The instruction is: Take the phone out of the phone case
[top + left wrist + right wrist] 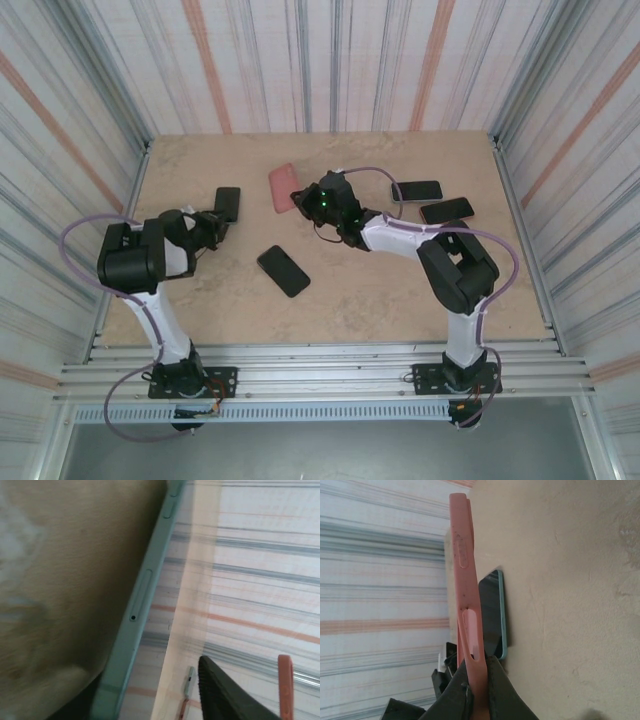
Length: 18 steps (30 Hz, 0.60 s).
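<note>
I will next use my right gripper to lower the pink phone case (281,185) to the table beside the mint-edged phone, and then I will let go of the case's rim.
My right gripper (312,200) (479,680) is shut on the rim of the pink phone case (281,185) (462,565). It holds the case flat above the table, and the case looks empty. A mint-edged phone (228,203) (492,615) with a dark screen lies flat on the table to the left, apart from the case. My left gripper (212,220) sits at that phone's near end. In the left wrist view the phone's mint side (132,625) runs close past the camera. One dark finger (225,695) stands well clear of it, so the jaws are open.
A black phone (283,270) lies mid-table in front of both grippers. Two more dark phones (416,190) (447,210) rest at the back right. Striped walls close in the tan table (380,290) on three sides.
</note>
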### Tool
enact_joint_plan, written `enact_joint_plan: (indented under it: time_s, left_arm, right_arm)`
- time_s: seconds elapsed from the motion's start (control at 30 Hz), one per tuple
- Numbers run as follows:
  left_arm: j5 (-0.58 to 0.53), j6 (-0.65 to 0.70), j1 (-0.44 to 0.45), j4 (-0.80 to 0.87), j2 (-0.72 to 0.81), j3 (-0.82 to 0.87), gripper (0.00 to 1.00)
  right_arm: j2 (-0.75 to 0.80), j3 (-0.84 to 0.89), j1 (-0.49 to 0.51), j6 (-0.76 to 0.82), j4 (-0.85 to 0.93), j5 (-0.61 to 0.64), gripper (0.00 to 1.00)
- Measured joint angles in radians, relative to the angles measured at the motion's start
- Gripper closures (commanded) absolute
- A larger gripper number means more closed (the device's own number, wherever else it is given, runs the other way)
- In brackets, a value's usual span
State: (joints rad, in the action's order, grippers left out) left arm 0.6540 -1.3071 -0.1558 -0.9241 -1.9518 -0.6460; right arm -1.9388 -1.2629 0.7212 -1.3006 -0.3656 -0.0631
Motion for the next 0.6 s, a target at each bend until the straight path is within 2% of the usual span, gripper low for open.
enact_joint_plan:
  time_s: [0.23, 0.6]
  left_arm:
    - [0.000, 0.052, -0.005, 0.172, 0.068, -0.022, 0.37]
    - [-0.014, 0.109, -0.014, 0.395, 0.148, -0.061, 0.27]
  right_arm:
    - [-0.077, -0.078, 0.024, 0.000, 0.039, 0.039, 1.00]
    - [-0.238, -0.235, 0.066, 0.001, 0.077, 0.117, 1.00]
